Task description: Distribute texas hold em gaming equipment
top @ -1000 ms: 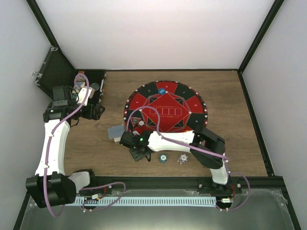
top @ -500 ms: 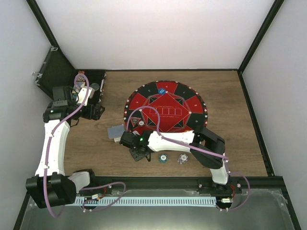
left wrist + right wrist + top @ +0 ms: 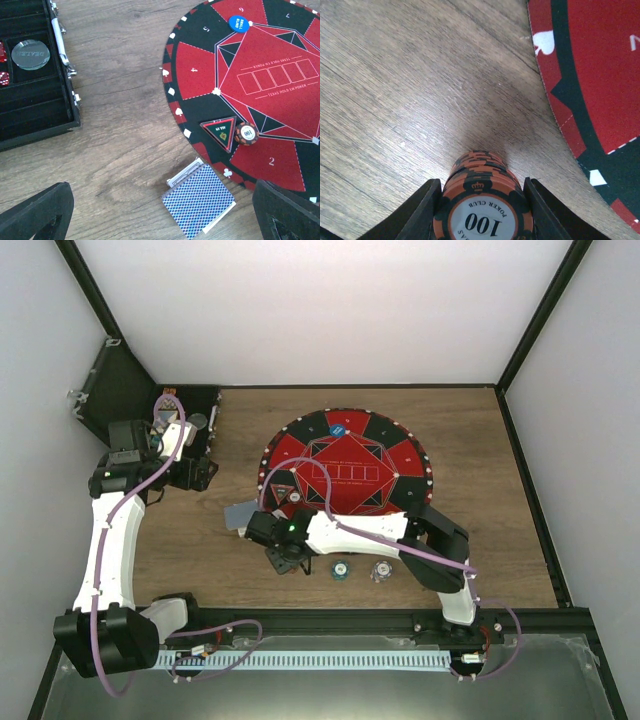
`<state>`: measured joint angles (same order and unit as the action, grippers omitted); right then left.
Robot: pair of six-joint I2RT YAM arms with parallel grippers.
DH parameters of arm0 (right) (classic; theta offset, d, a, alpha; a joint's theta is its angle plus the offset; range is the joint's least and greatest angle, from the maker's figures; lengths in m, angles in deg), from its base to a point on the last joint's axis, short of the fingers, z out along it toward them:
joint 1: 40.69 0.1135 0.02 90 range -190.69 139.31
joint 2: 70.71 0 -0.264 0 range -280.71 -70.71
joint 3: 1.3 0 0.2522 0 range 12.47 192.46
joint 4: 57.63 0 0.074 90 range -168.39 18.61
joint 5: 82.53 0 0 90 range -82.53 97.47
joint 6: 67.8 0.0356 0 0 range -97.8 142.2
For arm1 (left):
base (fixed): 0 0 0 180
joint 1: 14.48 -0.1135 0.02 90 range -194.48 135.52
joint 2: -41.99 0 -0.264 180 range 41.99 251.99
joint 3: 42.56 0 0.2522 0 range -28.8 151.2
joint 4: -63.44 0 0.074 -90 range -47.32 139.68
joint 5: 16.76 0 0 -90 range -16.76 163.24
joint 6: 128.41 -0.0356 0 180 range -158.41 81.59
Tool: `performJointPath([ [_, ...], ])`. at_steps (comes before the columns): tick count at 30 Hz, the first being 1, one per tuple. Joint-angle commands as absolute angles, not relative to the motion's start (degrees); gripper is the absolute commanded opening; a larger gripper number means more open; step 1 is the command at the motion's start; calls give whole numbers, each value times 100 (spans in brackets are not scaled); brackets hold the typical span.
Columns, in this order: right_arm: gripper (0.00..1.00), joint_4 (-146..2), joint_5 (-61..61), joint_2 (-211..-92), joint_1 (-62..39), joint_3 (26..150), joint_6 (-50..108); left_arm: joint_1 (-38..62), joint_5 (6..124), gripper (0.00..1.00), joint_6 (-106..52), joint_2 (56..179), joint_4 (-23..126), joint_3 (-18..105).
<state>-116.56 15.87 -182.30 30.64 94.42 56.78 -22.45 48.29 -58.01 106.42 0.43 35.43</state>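
The near side of the small-blind button is outward of my right gripper. My right gripper will next lift outward across the mat (image 3: 345,465), go down and let go of the chips at that near side.
My right gripper (image 3: 285,552) (image 3: 481,200) is shut on a stack of orange-and-black 100 poker chips (image 3: 485,200), just off the near-left rim of the round red-and-black mat (image 3: 345,465). A deck of cards (image 3: 240,514) (image 3: 200,200), with blue-patterned backs, lies on the wood beside the mat. One orange 100 chip (image 3: 246,133) and a triangular marker (image 3: 220,131) sit on the mat. A blue small-blind button (image 3: 238,23) (image 3: 337,427) lies at the mat's far side. My left gripper (image 3: 195,473) (image 3: 161,184) is open and empty, high above the table.
An open black case (image 3: 190,430) (image 3: 35,105) stands at the back left, holding a clear dealer button (image 3: 31,53) and red dice (image 3: 4,77). A teal chip stack (image 3: 340,569) and a grey chip stack (image 3: 381,571) stand on the wood near the front edge.
My right gripper has shifted slightly left and away from the front edge with the orange chip stack. The left arm has barely moved.
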Motion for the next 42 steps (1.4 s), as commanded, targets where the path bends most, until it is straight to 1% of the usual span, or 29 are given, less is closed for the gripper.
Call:
performJointPath([
  [1, 22, -11938, 1843, -17943, 3077, 9877, 5690, -2275, 4793, 100, -5856, 10536, -21, 3517],
  [4, 22, -12119, 1957, -17856, 2908, 10044, 5594, -2275, 4784, 100, -5860, 10527, -32, 3521],
  [8, 22, -12208, 2070, -17714, 2388, 10235, 5317, -2275, 4792, 100, -5846, 10511, -59, 3547],
  [14, 22, -11857, 2080, -17744, 879, 10396, 4587, -2275, 4810, 100, -5846, 10500, -103, 3603],
  [17, 23, -11761, 2263, -18200, 104, 10770, 4313, -2275, 4811, 100, -5832, 10517, -136, 3643],
  [23, 23, -11798, 2343, -19535, -815, 12063, 4027, -2275, 4789, 100, -5810, 10541, -147, 3699],
  [29, 23, -11958, 2138, -20713, -1162, 13288, 3915, -2275, 4741, 100, -5817, 10629, -131, 3674],
  [36, 23, -11825, 2048, -21356, -1200, 13600, 3861, -2279, 4705, 100, -5782, 10709, -65, 3657],
  [40, 24, -11764, 2003, -21499, -1203, 13647, 3875, -2275, 4703, 100, -5783, 10712, -63, 3643],
  [42, 26, -11761, 1972, -21517, -1204, 13656, 3872, -2274, 4719, 100, -5807, 10707, -59, 3635],
])
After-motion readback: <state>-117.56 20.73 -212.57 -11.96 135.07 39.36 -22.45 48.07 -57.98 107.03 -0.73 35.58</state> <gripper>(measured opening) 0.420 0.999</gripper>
